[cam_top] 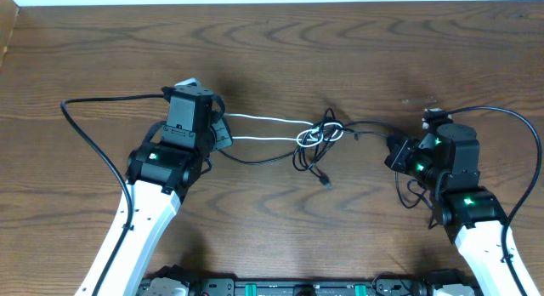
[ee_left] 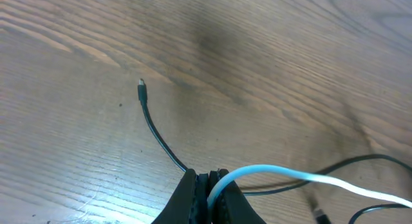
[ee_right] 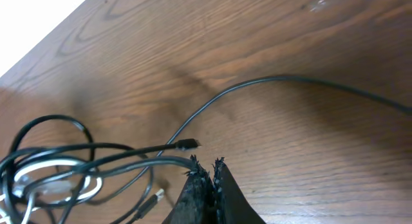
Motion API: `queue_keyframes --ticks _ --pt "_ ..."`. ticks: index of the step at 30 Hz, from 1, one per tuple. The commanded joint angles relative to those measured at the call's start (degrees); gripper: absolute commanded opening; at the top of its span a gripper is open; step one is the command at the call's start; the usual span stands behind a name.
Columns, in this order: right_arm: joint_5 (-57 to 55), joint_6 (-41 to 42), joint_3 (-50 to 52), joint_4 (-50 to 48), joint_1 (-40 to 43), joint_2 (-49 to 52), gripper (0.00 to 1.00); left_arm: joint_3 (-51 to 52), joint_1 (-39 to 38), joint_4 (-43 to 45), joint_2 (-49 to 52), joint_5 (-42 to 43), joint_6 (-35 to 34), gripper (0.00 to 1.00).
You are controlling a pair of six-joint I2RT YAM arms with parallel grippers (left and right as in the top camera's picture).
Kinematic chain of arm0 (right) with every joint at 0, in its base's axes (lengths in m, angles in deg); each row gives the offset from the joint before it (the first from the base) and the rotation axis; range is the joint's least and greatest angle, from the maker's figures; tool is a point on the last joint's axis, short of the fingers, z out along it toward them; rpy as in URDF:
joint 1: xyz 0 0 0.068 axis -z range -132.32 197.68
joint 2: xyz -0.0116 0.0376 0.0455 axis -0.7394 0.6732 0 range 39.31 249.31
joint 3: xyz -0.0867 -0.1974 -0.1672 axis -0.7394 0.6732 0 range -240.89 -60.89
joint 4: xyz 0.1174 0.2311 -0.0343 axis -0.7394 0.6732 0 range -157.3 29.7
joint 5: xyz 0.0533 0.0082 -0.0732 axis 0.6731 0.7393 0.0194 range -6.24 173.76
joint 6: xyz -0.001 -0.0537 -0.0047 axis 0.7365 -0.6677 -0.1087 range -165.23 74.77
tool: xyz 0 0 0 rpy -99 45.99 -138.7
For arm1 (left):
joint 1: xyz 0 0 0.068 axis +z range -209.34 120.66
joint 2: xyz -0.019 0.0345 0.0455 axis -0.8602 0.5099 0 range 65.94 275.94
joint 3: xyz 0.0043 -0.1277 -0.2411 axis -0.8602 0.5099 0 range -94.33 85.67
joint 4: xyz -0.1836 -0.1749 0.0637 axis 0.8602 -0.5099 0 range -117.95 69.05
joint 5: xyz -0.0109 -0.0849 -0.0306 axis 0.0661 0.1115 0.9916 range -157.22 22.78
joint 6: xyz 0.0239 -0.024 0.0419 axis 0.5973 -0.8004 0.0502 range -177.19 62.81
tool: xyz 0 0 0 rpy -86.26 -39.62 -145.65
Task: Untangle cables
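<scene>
I will open my right gripper next to release the black cable [ee_right: 129, 165], and only then move it toward the knot [ee_right: 54, 172], since the cables are already stretched between both grippers.
A white cable [cam_top: 263, 120] and a black cable [cam_top: 255, 159] meet in a tangled knot [cam_top: 319, 136] at the table's middle. My left gripper [cam_top: 225, 133] is left of the knot, shut on the white cable [ee_left: 302, 176], which arcs out to the right from between the jaws of the left gripper [ee_left: 211, 180]. A black plug end [ee_left: 141, 89] lies loose ahead of it. Right of the knot, my right gripper [cam_top: 392, 151] is shut on a black strand [ee_right: 129, 165] that leads from the bundle [ee_right: 58, 172] into the tips of the right gripper [ee_right: 207, 165]. Another black plug [cam_top: 327, 184] lies below the knot.
Thick black arm wires loop out at the far left [cam_top: 85, 134] and far right [cam_top: 520, 126]. The wooden table's far edge [cam_top: 272, 4] runs along the top. A small plug [ee_right: 188, 145] and a USB plug [ee_right: 154, 198] lie close to the right fingers.
</scene>
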Motion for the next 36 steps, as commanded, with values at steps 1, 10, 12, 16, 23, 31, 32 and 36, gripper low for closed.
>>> queue_keyframes --ticks 1,10,12,16,23,31,32,36 --pt "-10.82 0.63 -0.31 0.44 0.42 -0.57 0.01 -0.59 0.81 -0.74 -0.09 -8.50 -2.27 0.08" --pt "-12.04 1.01 -0.31 -0.17 0.42 -0.57 0.01 -0.59 1.29 -1.38 -0.09 -14.51 -2.51 0.08" --pt "-14.27 1.03 -0.31 0.20 0.42 -0.57 0.01 -0.59 2.38 -1.53 -0.09 -16.00 -2.67 0.08" --pt "-3.67 1.03 -0.28 -0.92 0.35 -0.57 0.07 -0.59 2.82 -0.55 -0.09 -6.86 -2.40 0.08" --pt "21.35 -0.61 -0.24 -2.62 -2.19 1.38 0.23 -0.61 2.82 7.91 -0.13 26.53 11.63 0.08" --pt "23.15 -1.86 -0.24 -4.44 -8.59 5.86 0.28 -0.61 2.82 20.59 -0.26 49.00 11.74 0.08" --pt "23.10 -1.68 -0.24 -4.94 -9.40 6.38 0.29 -0.61 2.84 22.03 -0.28 50.03 10.71 0.08" --pt "23.08 -0.24 -0.24 -6.54 -11.74 8.20 0.37 -0.61 2.82 24.85 -0.55 50.10 6.91 0.08"
